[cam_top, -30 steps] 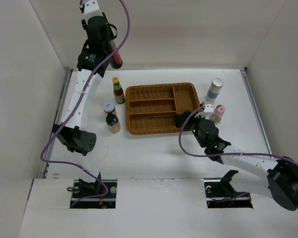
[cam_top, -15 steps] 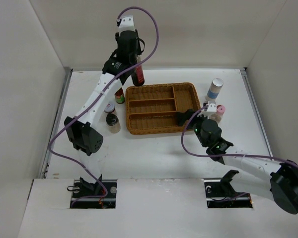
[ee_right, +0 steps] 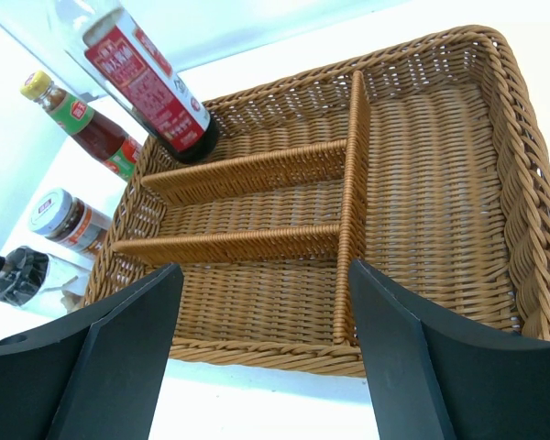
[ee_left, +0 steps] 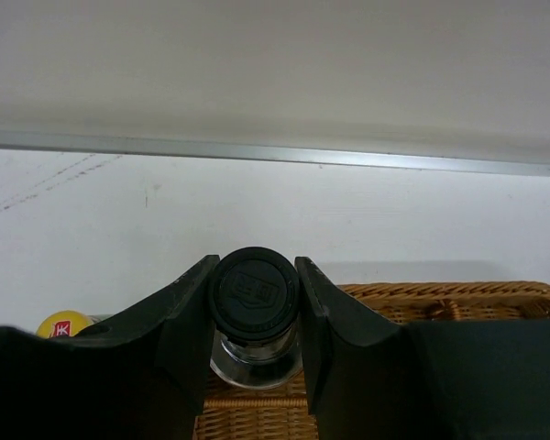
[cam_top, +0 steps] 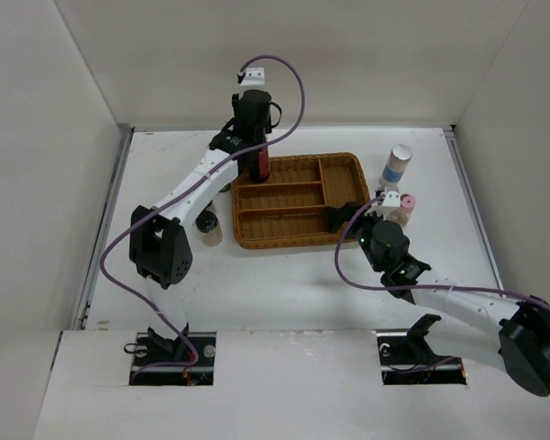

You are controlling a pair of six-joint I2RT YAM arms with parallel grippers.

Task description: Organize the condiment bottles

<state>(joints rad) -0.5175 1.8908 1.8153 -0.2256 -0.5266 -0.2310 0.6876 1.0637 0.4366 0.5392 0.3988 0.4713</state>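
The bottle's base is already between the tray's divider and rim, so the left gripper should next lower the bottle onto the bottom of the far long section and let go of the black cap.
My left gripper is shut on the black cap of the tall clear bottle. The bottle is upright, with its base down in the far long compartment of the wicker tray, at that compartment's left end; it also shows in the right wrist view. My right gripper is open and empty at the tray's near right corner. Left of the tray stand the red yellow-capped bottle, the lavender-lidded jar and the dark squat bottle. The white blue-banded cylinder and the pink-lidded jar stand to the tray's right.
The tray's other compartments hold nothing. White walls close in the table on the left, back and right. The left arm reaches over the bottles left of the tray and partly hides them from above.
My left gripper has carried the tall bottle from high at the back left, rightward and down into the tray's far compartment. The right arm has barely moved.
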